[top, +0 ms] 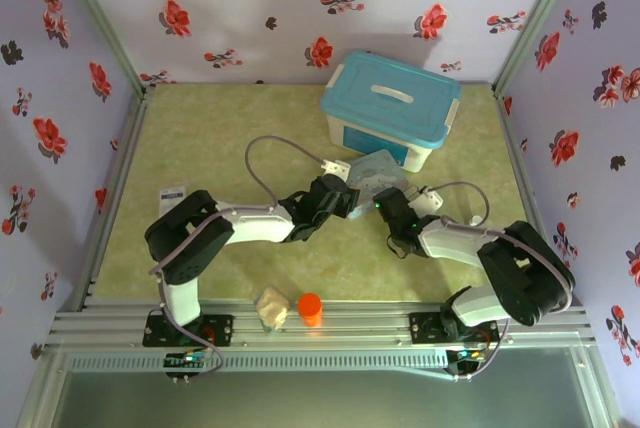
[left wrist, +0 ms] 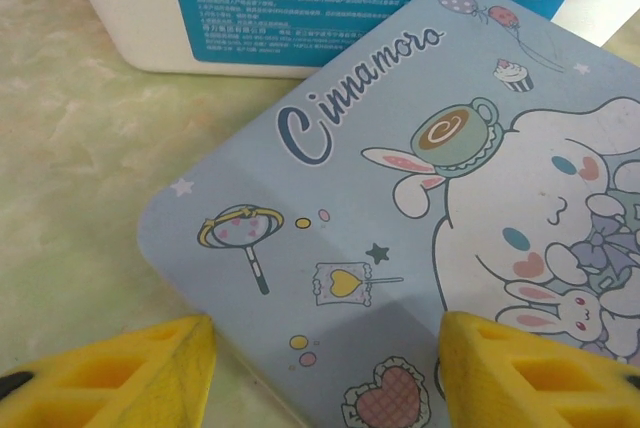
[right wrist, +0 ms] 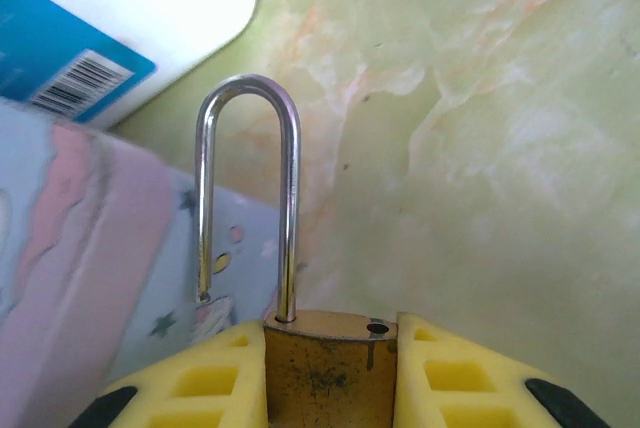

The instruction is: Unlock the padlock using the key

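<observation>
The robot's right gripper will move down onto the bare green tabletop (right wrist: 400, 238) beside the tin and let go of the brass padlock (right wrist: 330, 383), because the loose end of the shackle is clear of the padlock's hole.
My right gripper (right wrist: 331, 353) is shut on the brass padlock (right wrist: 330, 383), its yellow fingers (right wrist: 450, 378) pressing both sides of the body. The grey shackle (right wrist: 290, 198) stands up with one leg in the body; its free end hangs off to the left, clear of the open hole (right wrist: 377, 328). The key is out of view. My left gripper (left wrist: 325, 353) is open, its yellow fingertips (left wrist: 150, 368) spread low at the edge of the pale blue cartoon tin (left wrist: 400, 198) with nothing between them. From above, the left gripper (top: 335, 198) and right gripper (top: 388, 210) are apart, on either side of the tin (top: 375, 173).
A white box with a blue lid (top: 390, 98) stands just behind the tin. An orange cylinder (top: 310, 308) and a beige lump (top: 271, 308) sit near the front rail. Flowered walls close in the green table (top: 200, 138).
</observation>
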Controlling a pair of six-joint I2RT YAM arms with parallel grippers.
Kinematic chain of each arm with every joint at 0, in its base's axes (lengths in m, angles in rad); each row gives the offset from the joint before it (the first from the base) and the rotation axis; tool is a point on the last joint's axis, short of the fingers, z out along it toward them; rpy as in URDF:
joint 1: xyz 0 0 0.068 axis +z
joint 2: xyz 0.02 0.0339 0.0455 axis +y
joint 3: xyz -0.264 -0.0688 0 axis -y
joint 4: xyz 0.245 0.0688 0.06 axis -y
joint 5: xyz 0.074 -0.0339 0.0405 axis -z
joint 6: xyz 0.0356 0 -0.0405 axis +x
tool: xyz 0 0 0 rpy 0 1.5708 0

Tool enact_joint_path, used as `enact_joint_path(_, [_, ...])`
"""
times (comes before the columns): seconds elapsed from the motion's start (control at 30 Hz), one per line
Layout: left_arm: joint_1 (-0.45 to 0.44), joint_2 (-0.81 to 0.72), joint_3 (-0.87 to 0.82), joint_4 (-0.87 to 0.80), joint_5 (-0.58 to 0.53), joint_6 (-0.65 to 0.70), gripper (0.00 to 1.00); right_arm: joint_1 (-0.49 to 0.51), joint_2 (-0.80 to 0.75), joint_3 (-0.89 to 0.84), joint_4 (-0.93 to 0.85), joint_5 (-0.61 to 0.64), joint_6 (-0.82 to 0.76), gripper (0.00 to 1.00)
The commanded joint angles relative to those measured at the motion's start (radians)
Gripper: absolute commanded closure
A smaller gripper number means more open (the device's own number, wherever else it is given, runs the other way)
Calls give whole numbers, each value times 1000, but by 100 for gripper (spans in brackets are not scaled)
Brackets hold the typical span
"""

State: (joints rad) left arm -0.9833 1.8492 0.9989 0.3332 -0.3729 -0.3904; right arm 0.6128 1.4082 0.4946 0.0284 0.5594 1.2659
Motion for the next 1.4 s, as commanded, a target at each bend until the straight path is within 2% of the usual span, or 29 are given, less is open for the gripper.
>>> enact_joint_path(0.0, [56,29,-35,-323,14,-45,40,-25,15,47,-145,-151,-198,87])
enact_joint_path(0.13, [117,27,23,-384,15,-66,40,-27,33,106,-320,-193,-322,87])
enact_joint_path(0.33, [173,-15,67,-404,28,-62,37,-30,72,229,-594,-139,-457,88])
enact_joint_path(0.53, [193,-103,68,-408,70,-53,32,-74,116,271,-696,-174,-552,85])
enact_joint_path(0.77, [228,-226,21,-394,139,-77,29,-125,88,225,-687,-260,-607,80])
enact_joint_path(0.93, [248,-340,-25,-408,148,-86,28,-127,98,263,-756,-176,-611,75])
enact_joint_path(0.97, [256,-367,-37,-413,148,-88,27,-128,105,268,-757,-181,-616,73])
enact_joint_path(1.03, [274,-417,-54,-431,149,-88,26,-127,121,279,-763,-180,-614,58])
enact_joint_path(1.17, [334,-520,-91,-485,117,-85,24,-125,91,284,-761,-189,-620,52])
enact_joint_path(1.27, [388,-606,-136,-518,34,-69,22,-122,1,299,-760,-170,-639,40])
enact_joint_path(1.33, [415,-664,-177,-527,-67,-22,21,-122,-63,319,-743,-105,-675,25])
enact_joint_path(1.37, [429,-699,-215,-501,-109,29,17,-124,-90,326,-722,-44,-709,19])
